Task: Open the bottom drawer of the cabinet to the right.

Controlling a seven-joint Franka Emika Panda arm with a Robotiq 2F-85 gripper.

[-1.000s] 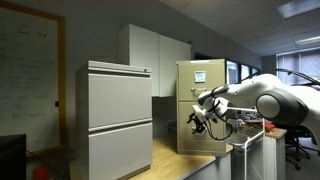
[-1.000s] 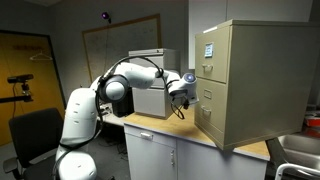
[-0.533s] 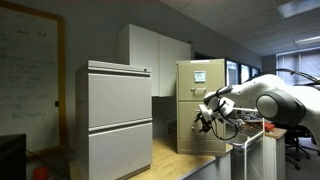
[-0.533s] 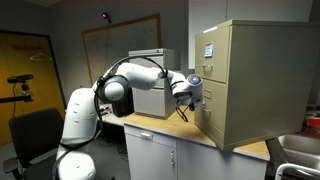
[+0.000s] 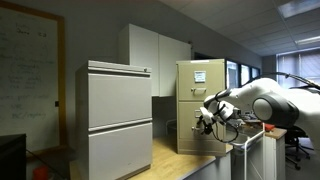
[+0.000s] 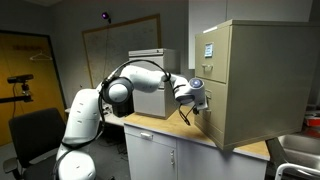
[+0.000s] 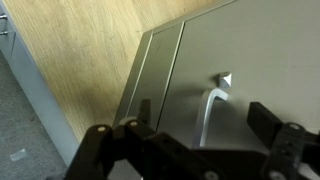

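Note:
I will close my gripper on the handle next, since the handle is already between my open fingers.
The beige-yellow cabinet (image 5: pixel 199 88) (image 6: pixel 255 80) stands on a wooden tabletop, with white labels on its upper front. Its bottom drawer (image 5: pixel 186 139) (image 6: pixel 209 126) is a beige panel with a metal handle and looks closed. In the wrist view the drawer front (image 7: pixel 260 55) fills only part of the frame, with a metal handle (image 7: pixel 210 105) on it, and the wooden tabletop and floor are at the left. My gripper (image 5: pixel 204 122) (image 6: pixel 200 101) (image 7: pixel 203 118) is open and empty. It sits just in front of the lower drawer front, with its two fingers on either side of the handle and not closed on it.
A wider pale grey cabinet (image 5: pixel 118 115) (image 6: pixel 150 78) stands on the same wooden tabletop (image 5: pixel 172 155) (image 6: pixel 158 124), beside the beige one. Tall white cupboards (image 5: pixel 155 55) stand behind. The table edge (image 7: pixel 40 90) runs near the cabinet's front. A black chair (image 6: pixel 35 135) stands by the robot base.
My gripper has moved closer to the beige cabinet's lower front. The drawer has not moved.

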